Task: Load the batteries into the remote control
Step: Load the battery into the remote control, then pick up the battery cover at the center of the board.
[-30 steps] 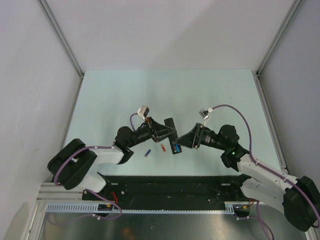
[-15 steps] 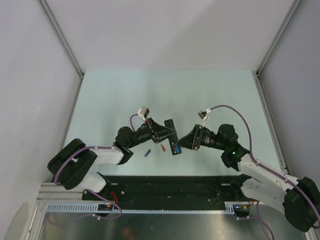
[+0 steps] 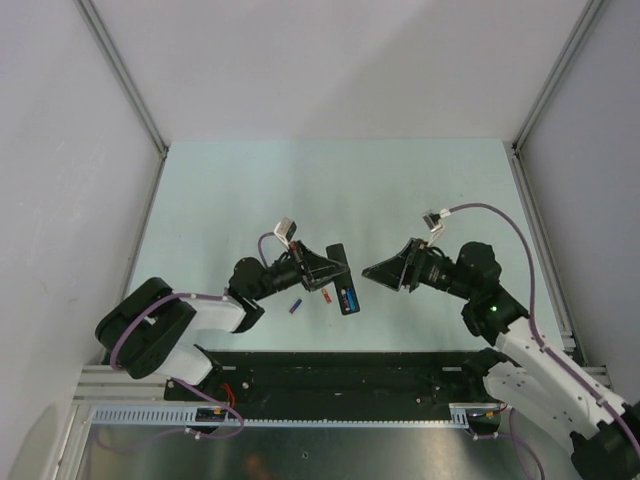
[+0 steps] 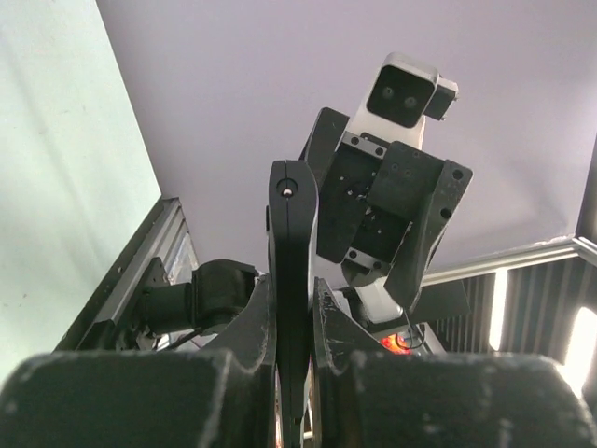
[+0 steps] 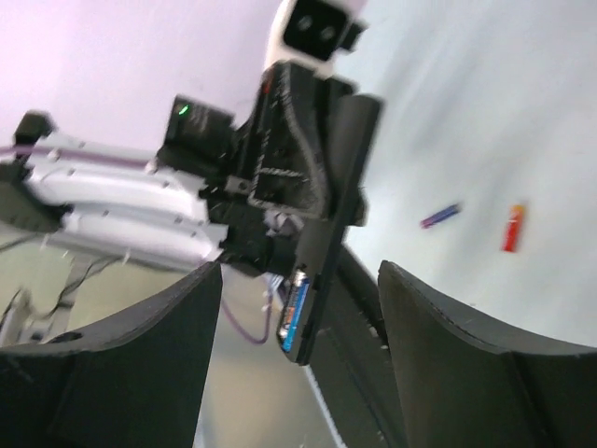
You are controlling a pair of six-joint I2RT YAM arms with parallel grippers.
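Note:
The fingers of my right gripper point sideways toward the remote (image 4: pixel 291 243), and the pale green table is below. My right gripper will turn them down next, lower them open and close them there.
My left gripper (image 3: pixel 335 268) is shut on the black remote control (image 3: pixel 343 275), holding it on edge above the table; the remote (image 4: pixel 291 243) stands between its fingers in the left wrist view. A bright blue battery (image 3: pixel 351 298) sits in the remote's open compartment, also seen in the right wrist view (image 5: pixel 297 312). My right gripper (image 3: pixel 372 271) is open and empty, drawn back to the right of the remote (image 5: pixel 331 201). A purple-blue battery (image 3: pixel 295 306) and a red-orange battery (image 3: pixel 326 295) lie on the table below the remote. The silvery-dark battery is not visible.
The pale green table (image 3: pixel 240 190) has grey walls on three sides and a black rail (image 3: pixel 330 370) along its near edge. The two loose batteries also show in the right wrist view: the purple-blue one (image 5: pixel 439 216) and the red-orange one (image 5: pixel 511 227).
My right gripper has let go near the remote's lower end and pulled back to the right. The bright blue battery stays in the remote. The left gripper keeps holding the remote.

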